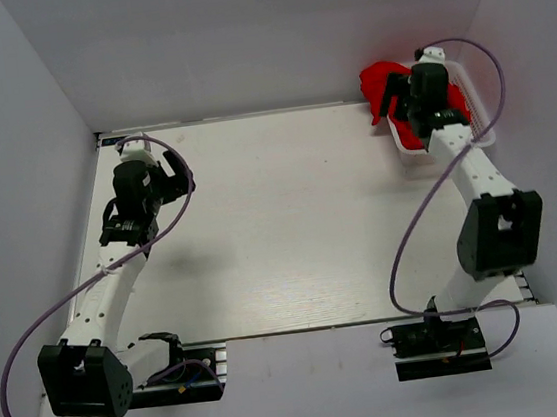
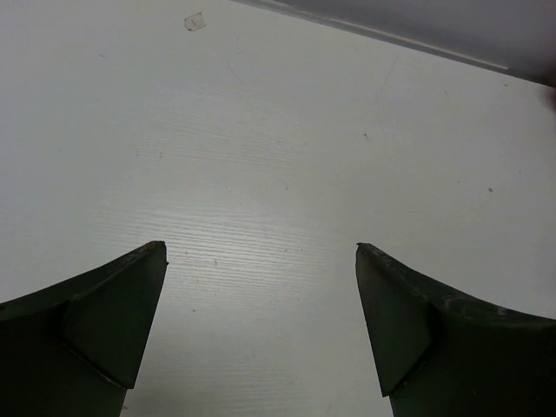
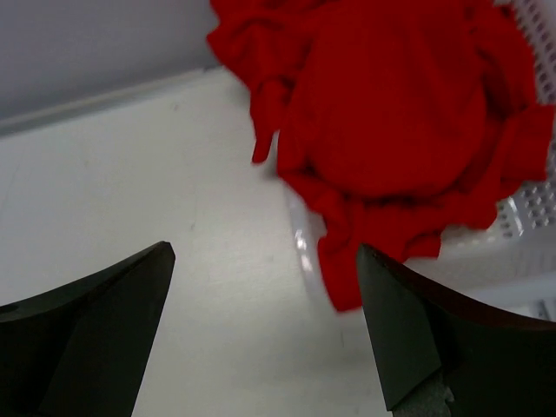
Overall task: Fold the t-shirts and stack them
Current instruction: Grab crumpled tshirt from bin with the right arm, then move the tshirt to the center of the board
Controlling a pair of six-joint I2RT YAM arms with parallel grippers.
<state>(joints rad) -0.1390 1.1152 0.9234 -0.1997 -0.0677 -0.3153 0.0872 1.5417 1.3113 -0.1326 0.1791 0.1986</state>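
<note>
Next, my right gripper should shift right in the wrist view and lower onto the red t-shirt's bulging fold [image 3: 375, 174], which lies that way and below it.
A crumpled red t-shirt [image 1: 381, 81] lies heaped in a white plastic basket [image 1: 477, 95] at the table's far right corner, spilling over the basket's left rim. In the right wrist view the red t-shirt [image 3: 391, 104] fills the top and hangs over the basket [image 3: 530, 208]. My right gripper [image 1: 398, 104] is open and empty, hovering just above and near the shirt's hanging edge; its fingers [image 3: 408, 330] frame bare table. My left gripper [image 1: 179, 174] is open and empty over the far left of the table; its fingers [image 2: 113, 321] show only white tabletop between them.
The white table [image 1: 280, 218] is walled by grey panels at the back and both sides. A small scrap of tape [image 2: 195, 21] lies on the table far ahead of the left gripper. Cables loop from both arms.
</note>
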